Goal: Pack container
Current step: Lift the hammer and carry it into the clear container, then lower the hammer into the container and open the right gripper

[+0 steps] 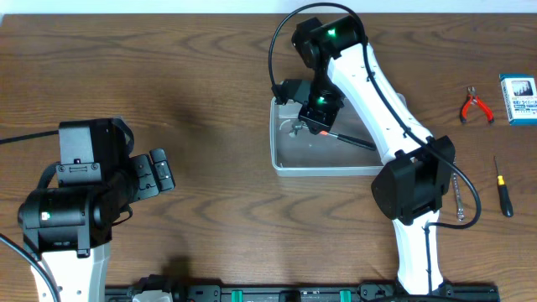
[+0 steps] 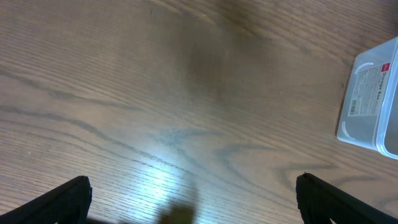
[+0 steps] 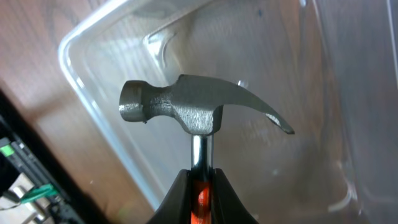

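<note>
The small claw hammer [image 1: 295, 127] goes down toward the container's bottom in my right gripper next and is released there, since its head and handle already hang over the container's opening.
The clear plastic container [image 1: 323, 170] stands right of the table's middle. My right gripper [image 1: 317, 111] hangs over its left half, shut on the red-and-chrome shaft of a small claw hammer [image 1: 295, 127]. In the right wrist view the steel hammer head [image 3: 193, 109] is held over the container, above its rim [image 3: 93, 93], with the right gripper [image 3: 202, 193] clamped on the shaft below it. The hammer's dark handle [image 1: 357, 141] slants across the container. My left gripper [image 1: 159, 172] rests open and empty at the left over bare wood. In the left wrist view the left gripper [image 2: 196, 202] is spread wide, and the container's corner [image 2: 373, 102] shows at the far right.
Red-handled pliers [image 1: 476, 106] and a small blue-and-white box [image 1: 518, 99] lie at the far right. A black screwdriver [image 1: 502, 189] and a thin metal tool [image 1: 458, 197] lie lower right, near the right arm's base.
</note>
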Tool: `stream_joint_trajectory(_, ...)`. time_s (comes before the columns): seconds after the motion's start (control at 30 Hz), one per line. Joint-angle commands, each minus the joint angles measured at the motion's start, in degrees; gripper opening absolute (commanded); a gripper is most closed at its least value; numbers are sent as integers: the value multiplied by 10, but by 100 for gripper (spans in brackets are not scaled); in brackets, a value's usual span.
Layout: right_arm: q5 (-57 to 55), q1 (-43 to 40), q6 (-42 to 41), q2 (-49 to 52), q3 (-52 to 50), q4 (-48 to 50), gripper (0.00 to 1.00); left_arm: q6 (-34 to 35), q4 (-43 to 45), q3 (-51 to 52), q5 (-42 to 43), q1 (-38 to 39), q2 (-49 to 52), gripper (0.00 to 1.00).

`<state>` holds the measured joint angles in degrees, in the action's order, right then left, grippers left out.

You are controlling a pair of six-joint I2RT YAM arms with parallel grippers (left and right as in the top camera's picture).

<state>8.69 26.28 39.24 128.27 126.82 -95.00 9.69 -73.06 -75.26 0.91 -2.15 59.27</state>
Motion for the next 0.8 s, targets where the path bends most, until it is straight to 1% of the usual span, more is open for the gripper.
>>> stream_joint_trajectory(0.0,19,4,22,-14,-22,25,1,7,1,-10,-1,-2,2,98)
stream_joint_trajectory(0.37,16,2,22,-14,-93,119,2,7,1,-10,-1,-2,2,98)
stream_joint_trajectory(0.6,-17,2,19,-14,-137,165,2,7,1,-10,-1,-2,2,98)
stream_joint_trajectory(0.77,-18,3,13,-14,-175,190,1,7,1,-10,-1,-2,2,98)
